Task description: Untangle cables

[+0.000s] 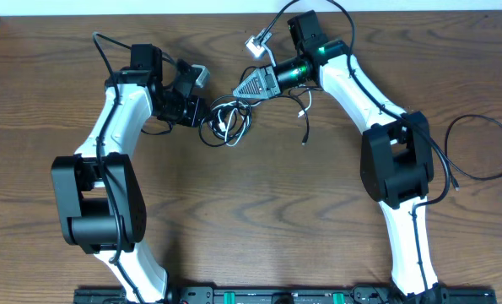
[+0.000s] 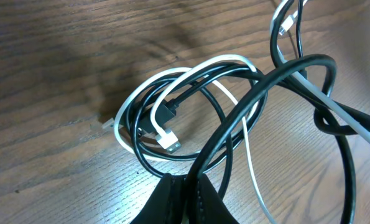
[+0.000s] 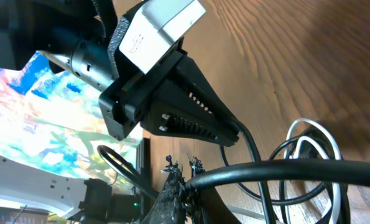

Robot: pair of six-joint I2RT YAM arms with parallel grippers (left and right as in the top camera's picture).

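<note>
My right gripper moves outward and away from the left gripper next until the black cable leaves it, as the left gripper holds the tangle's other side.
A tangle of thin black and white cables [image 1: 227, 125] lies on the wooden table between my two arms. In the left wrist view it is a loose coil [image 2: 185, 112] of a white cable [image 2: 197, 65] wound with black ones, a white plug [image 2: 168, 140] inside it. My left gripper [image 1: 202, 112] [image 2: 186, 180] is shut on a black cable [image 2: 259, 93] that rises to the right out of the coil. My right gripper [image 1: 236, 93] [image 3: 183, 171] is shut on a black cable [image 3: 296, 168] just above the tangle, facing the left gripper [image 3: 191, 118] at close range.
The far part of a black cable from the tangle lies in a loop [image 1: 480, 148] at the right, beyond the right arm. A thin cord with a pale plug [image 1: 255, 44] lies near the right gripper. A short black cord end [image 1: 305, 122] trails under the right forearm.
</note>
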